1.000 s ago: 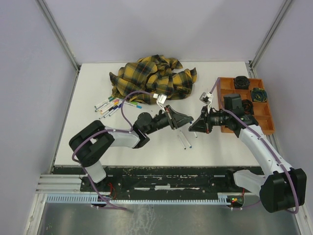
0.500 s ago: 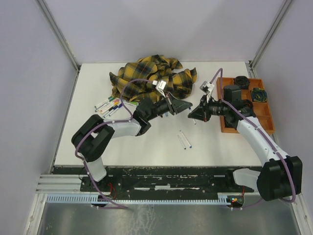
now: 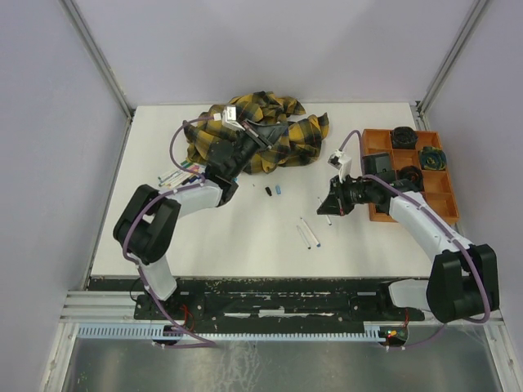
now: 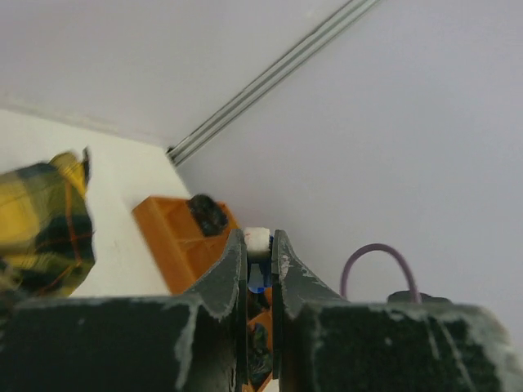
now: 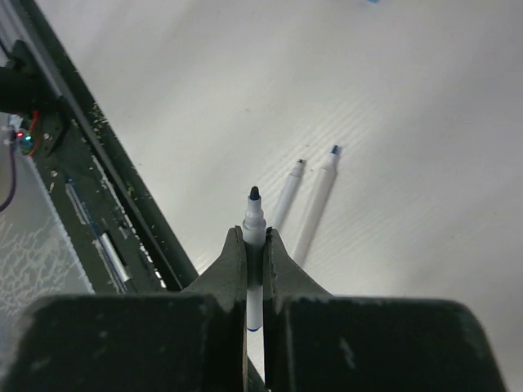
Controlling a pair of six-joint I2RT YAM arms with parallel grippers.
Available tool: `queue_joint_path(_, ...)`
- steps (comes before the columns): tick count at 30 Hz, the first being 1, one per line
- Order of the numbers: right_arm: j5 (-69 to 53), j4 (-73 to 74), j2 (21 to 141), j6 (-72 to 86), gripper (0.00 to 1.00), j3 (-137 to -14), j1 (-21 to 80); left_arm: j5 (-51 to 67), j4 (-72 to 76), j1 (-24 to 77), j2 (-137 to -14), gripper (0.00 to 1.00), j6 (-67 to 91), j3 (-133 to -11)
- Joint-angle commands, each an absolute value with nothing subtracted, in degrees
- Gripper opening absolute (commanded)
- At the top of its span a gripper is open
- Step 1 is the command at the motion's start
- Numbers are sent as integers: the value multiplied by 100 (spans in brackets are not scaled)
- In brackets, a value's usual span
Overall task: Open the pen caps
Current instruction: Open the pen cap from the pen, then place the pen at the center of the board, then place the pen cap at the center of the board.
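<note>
My left gripper will next move down and back to the bare tabletop beside the blue cap (image 3: 279, 189), tilting its fingertips down, to let go of the cap, because that spot is there.
My left gripper (image 3: 268, 133) is raised over the plaid cloth and shut on a small white-and-blue pen cap (image 4: 258, 240). My right gripper (image 3: 330, 204) is shut on an uncapped white pen (image 5: 255, 219), its dark tip pointing out past the fingertips, just above the table. Two more uncapped pens (image 3: 307, 233) lie side by side on the table and also show in the right wrist view (image 5: 317, 196). A black cap (image 3: 268, 192) and a blue cap (image 3: 279, 189) lie loose mid-table. Several capped pens (image 3: 185, 174) lie in a pile at the left.
A yellow-and-black plaid cloth (image 3: 282, 143) is bunched at the back of the table. An orange compartment tray (image 3: 378, 167) with dark items stands at the right edge, and also shows in the left wrist view (image 4: 172, 237). The black front rail (image 5: 98, 188) borders the table.
The two grippers have pulled apart. The left one rose back and left over the cloth with the cap; the right one went down with the pen. Two loose caps now show mid-table.
</note>
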State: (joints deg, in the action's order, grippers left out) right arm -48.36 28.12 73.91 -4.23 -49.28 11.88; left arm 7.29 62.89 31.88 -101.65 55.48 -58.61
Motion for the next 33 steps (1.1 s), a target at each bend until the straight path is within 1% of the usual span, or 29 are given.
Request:
queue_joint_path(1,-3603,2710,7529,-362,0,-5019,1168,438,4598,3217,-10017,3,5657,-5877)
queue_joint_path(3,-3348,2661,7614,-300,0,-5015,1178,275,3494,3280,-9997,3,5334,-6040)
queue_joint_path(7,-2913,2348,7793,81,0,-4940,1189,-596,2228,3522,-9934,3,5117,-6122)
queue_joint_path(11,-2697,2271,8065,354,3,-4975,1243,-1602,892,3825,-10018,3,5098,-6564)
queue_joint_path(13,-2652,2313,8246,371,4,-5032,1304,-1773,771,3956,-10103,3,5048,-6634)
queue_joint_path(19,-2341,2416,8638,414,5,-5129,1442,-1732,589,4208,-10574,3,5161,-6823)
queue_joint_path(26,-2279,2523,8885,388,7,-5177,1581,-2197,-511,4419,-11333,3,5393,-7685)
queue_joint_path(33,-2179,2733,9138,363,11,-5378,1772,-2337,-905,4441,-11810,3,5358,-8203)
